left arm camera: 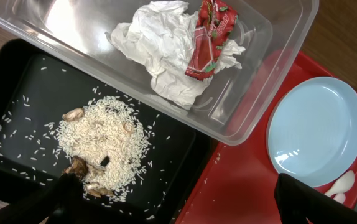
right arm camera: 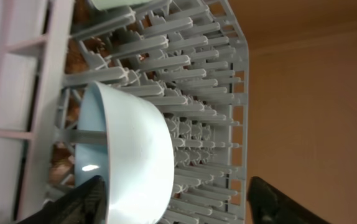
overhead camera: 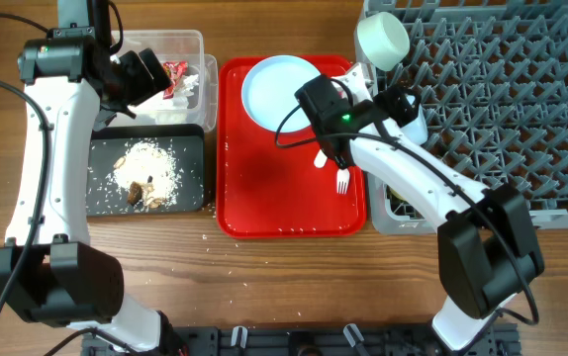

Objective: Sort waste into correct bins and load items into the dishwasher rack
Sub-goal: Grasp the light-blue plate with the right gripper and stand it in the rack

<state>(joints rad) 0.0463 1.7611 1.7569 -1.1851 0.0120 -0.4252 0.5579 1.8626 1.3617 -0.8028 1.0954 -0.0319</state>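
Note:
The light blue bowl (right arm camera: 132, 155) stands racked. The plate's rim by the spoon gets my right gripper next, as it rises, swings over the red tray and comes down.
The clear tub (overhead camera: 197, 44) holds the white napkin (left arm camera: 160, 53) and the red wrapper (left arm camera: 208, 37). The black tray (overhead camera: 101, 158) holds rice-like scraps (left arm camera: 107, 146) with brown bits. My left gripper (left arm camera: 185, 202) is open and empty above the tub's left side in the overhead view (overhead camera: 150, 71). The pale blue plate (overhead camera: 279, 89), white fork (overhead camera: 342, 180) and spoon (overhead camera: 322, 158) lie on the red tray (overhead camera: 264, 198). My right gripper (right arm camera: 178, 202) is open around the light blue bowl (right arm camera: 132, 155), which stands on edge in the grey rack (overhead camera: 502, 109). The mint-green bowl (overhead camera: 381, 40) is in the rack. The yellow cup is out of view.
A grey utensil basket (overhead camera: 395, 210) hangs at the rack's front left corner under my right arm. Loose grains lie on the wooden table (overhead camera: 215, 287) in front of the black tray and the red tray.

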